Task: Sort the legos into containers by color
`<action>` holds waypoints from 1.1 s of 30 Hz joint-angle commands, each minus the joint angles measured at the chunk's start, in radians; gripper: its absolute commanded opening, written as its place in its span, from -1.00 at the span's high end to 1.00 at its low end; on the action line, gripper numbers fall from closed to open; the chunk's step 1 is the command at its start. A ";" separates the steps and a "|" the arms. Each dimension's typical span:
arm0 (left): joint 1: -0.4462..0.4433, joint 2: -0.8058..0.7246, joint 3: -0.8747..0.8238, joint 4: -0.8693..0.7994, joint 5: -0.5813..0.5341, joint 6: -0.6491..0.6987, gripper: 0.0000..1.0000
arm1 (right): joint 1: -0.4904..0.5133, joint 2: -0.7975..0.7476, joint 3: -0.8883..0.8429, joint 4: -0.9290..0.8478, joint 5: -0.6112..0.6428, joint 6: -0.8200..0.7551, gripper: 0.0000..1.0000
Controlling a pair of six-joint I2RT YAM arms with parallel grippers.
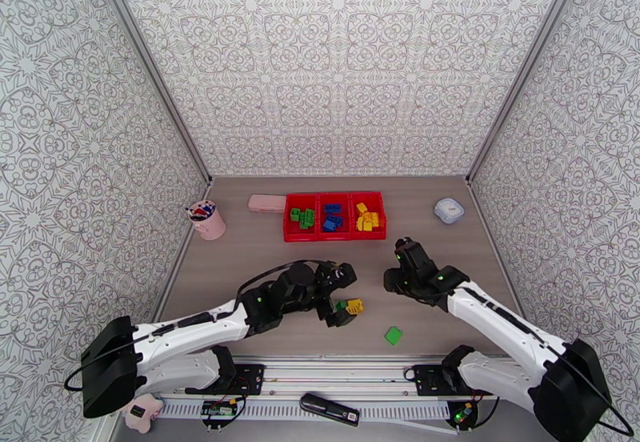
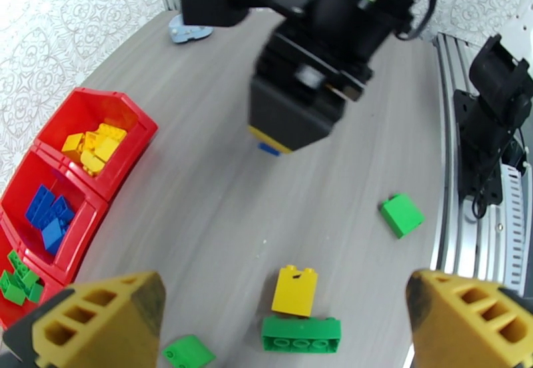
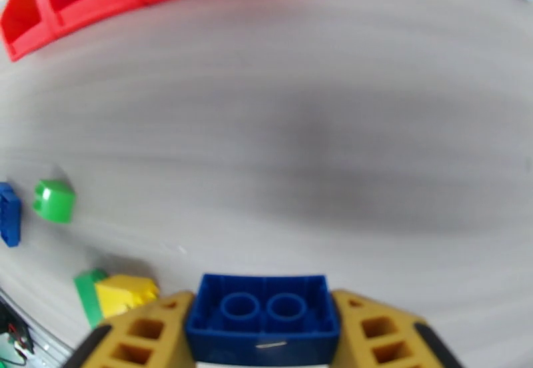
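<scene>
The middle red bin holds blue legos and lies outward of my gripper, so my right gripper will next move outward over it to release the blue lego.
The red containers [image 1: 334, 229] stand at the back middle, with green, blue and yellow legos sorted into their three bins [image 2: 136, 119]. My left gripper [image 1: 346, 295] is open well above the table, over a yellow lego [image 2: 295, 289] that rests against a green lego [image 2: 300, 334]. Another small green lego [image 2: 188, 351] lies beside them. My right gripper [image 1: 394, 277] hangs above the table, shut on a blue lego [image 3: 263, 316]. A green square lego [image 1: 393, 335] lies loose near the front.
A pink cup [image 1: 208, 221] and a pink flat box [image 1: 266, 202] sit at the back left. A small white round box [image 1: 449, 210] is at the back right. Another blue lego [image 3: 8, 215] lies at the left edge of the right wrist view.
</scene>
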 commanded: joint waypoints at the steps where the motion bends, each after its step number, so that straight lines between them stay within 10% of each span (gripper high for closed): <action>1: -0.008 -0.040 -0.024 -0.038 -0.069 -0.032 -0.99 | 0.000 0.106 0.126 0.095 -0.053 -0.097 0.40; 25: 0.026 -0.190 -0.087 -0.120 -0.254 -0.130 -0.99 | 0.003 0.928 0.990 0.138 -0.043 -0.255 0.35; 33: 0.067 -0.275 -0.105 -0.210 -0.337 -0.248 -0.99 | 0.005 0.877 1.014 0.121 -0.043 -0.268 -0.38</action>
